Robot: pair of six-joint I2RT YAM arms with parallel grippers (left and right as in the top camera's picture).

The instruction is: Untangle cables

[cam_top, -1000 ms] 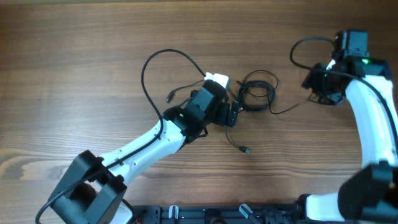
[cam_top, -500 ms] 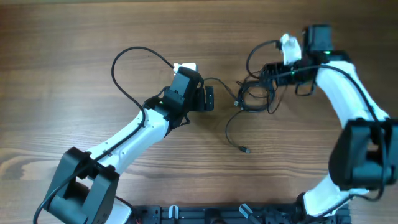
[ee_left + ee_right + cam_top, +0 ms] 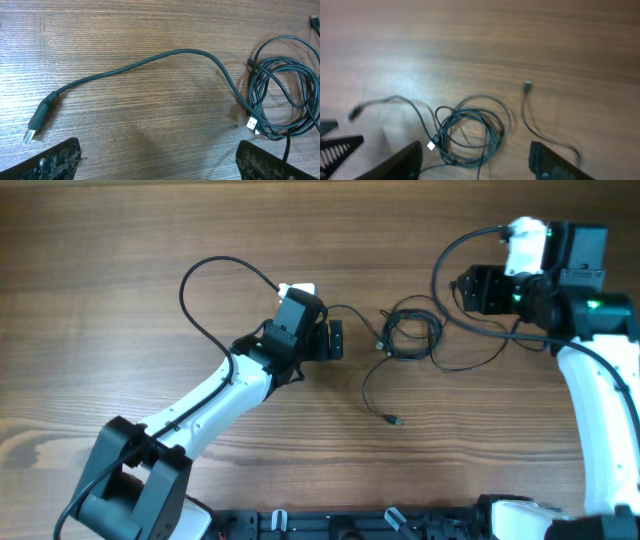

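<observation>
Parts of the cables leave the wound loops at the coil's edge by the white plug (image 3: 387, 347) (image 3: 259, 118), so my left gripper moves to the right in the overhead view onto it next.
The cables (image 3: 411, 336) are thin black cords wound in a loose coil on the wooden table, between my two grippers. One strand runs left from the coil to a USB plug (image 3: 38, 122) lying just ahead of my left gripper (image 3: 337, 340). Another strand ends in a small plug (image 3: 396, 421) toward the front. A thin tail trails right from the coil. In the left wrist view the coil (image 3: 283, 99) lies at the right, and my left gripper (image 3: 160, 165) is open and empty. My right gripper (image 3: 468, 288) hovers to the coil's right; in the right wrist view it (image 3: 475, 165) is open above the coil (image 3: 470, 133).
The thick black robot wires loop beside each arm, one (image 3: 200, 290) left of the left arm and one (image 3: 455, 250) by the right wrist. The wooden table (image 3: 120, 240) carries nothing else in view.
My right gripper has pulled back to the right, off the coil, and is higher. My left gripper drew back left a second ago and has since held still. The coil stays put.
</observation>
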